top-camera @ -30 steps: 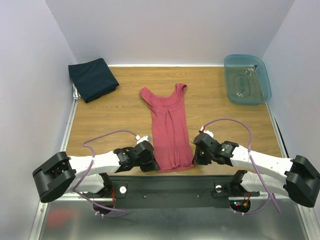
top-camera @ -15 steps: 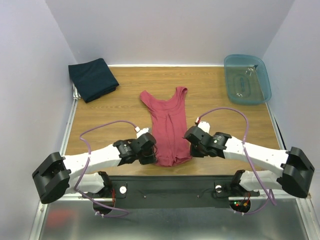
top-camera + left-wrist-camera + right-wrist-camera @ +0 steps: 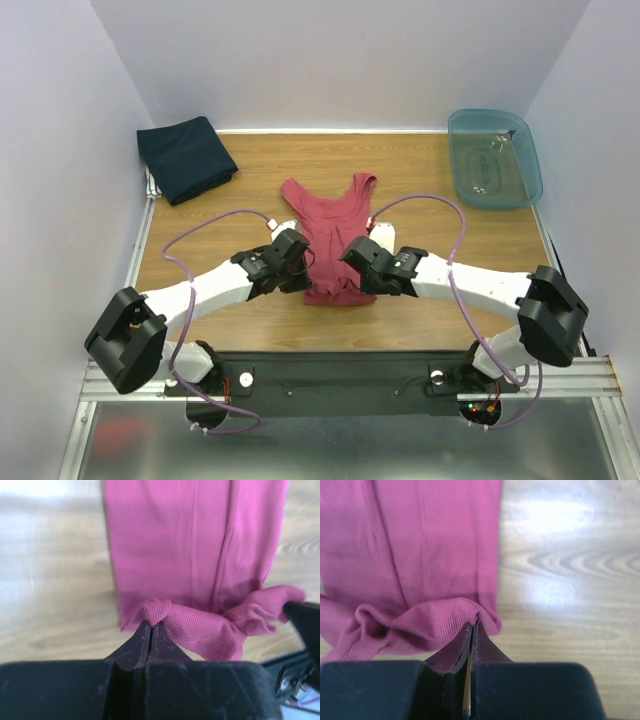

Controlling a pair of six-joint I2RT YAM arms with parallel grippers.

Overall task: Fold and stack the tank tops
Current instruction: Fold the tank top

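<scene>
The left gripper carries the gripped hem corner outward over the maroon top's chest [image 3: 315,221] next and releases, since the chest lies flat near the straps, outward of the gripper.
The maroon tank top [image 3: 332,225] lies lengthwise mid-table, straps at the far end. Its near hem is lifted and doubled back over the body. My left gripper [image 3: 302,268] is shut on the hem's left corner [image 3: 159,611]. My right gripper [image 3: 352,262] is shut on the hem's right corner [image 3: 481,614]. The wrist views show the hem bunched between the two grips, above the flat cloth [image 3: 190,540] [image 3: 425,545]. The navy tank top [image 3: 186,157] lies folded as a square at the far left corner.
A translucent blue plastic tub [image 3: 494,158] stands at the far right corner. Bare wooden table [image 3: 470,250] lies to either side of the maroon top. Purple cables loop above both arms.
Both grippers have moved away from the near edge toward the far end, carrying the hem with them. The maroon top now looks shorter, its lower part folded over.
</scene>
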